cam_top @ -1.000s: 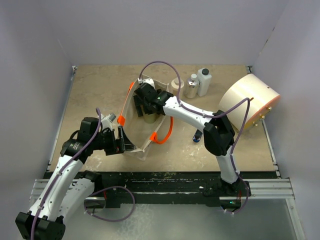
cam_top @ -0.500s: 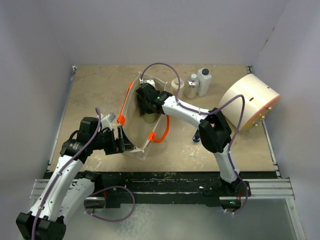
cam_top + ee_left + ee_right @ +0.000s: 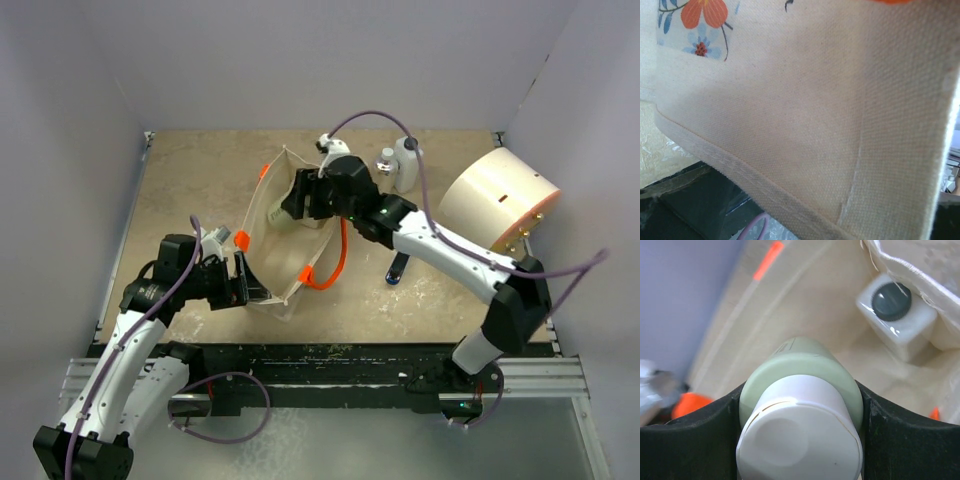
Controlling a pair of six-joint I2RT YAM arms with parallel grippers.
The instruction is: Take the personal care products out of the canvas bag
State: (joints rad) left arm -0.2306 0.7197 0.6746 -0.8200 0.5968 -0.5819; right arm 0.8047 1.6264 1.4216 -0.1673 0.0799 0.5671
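Observation:
Next, the right gripper crosses past the bag's orange handle to the bare tabletop, to the right of the handle in the top view, lowers, and releases the bottle.
The cream canvas bag (image 3: 270,250) with orange handles lies open in the middle of the table; its cloth fills the left wrist view (image 3: 805,110). My right gripper (image 3: 305,198) hangs over the bag's mouth, shut on a beige-olive round bottle (image 3: 286,213) with a cream cap (image 3: 800,440), held between both fingers (image 3: 705,440). A white squarish bottle with a dark cap (image 3: 896,310) lies inside the bag. My left gripper (image 3: 243,280) stands open at the bag's near edge. A silver-capped bottle (image 3: 385,160) and a white bottle (image 3: 406,165) stand on the table at the back.
A big cream cylinder (image 3: 495,205) lies at the right. A flat blue stick (image 3: 398,268) lies on the table right of the bag. An orange handle (image 3: 330,265) loops out over the bag's right side. Purple walls close in the table.
My right gripper has come up out of the bag with the beige-olive bottle, and the arm has swung to the right. The bag's right side has shifted. The left arm has not moved.

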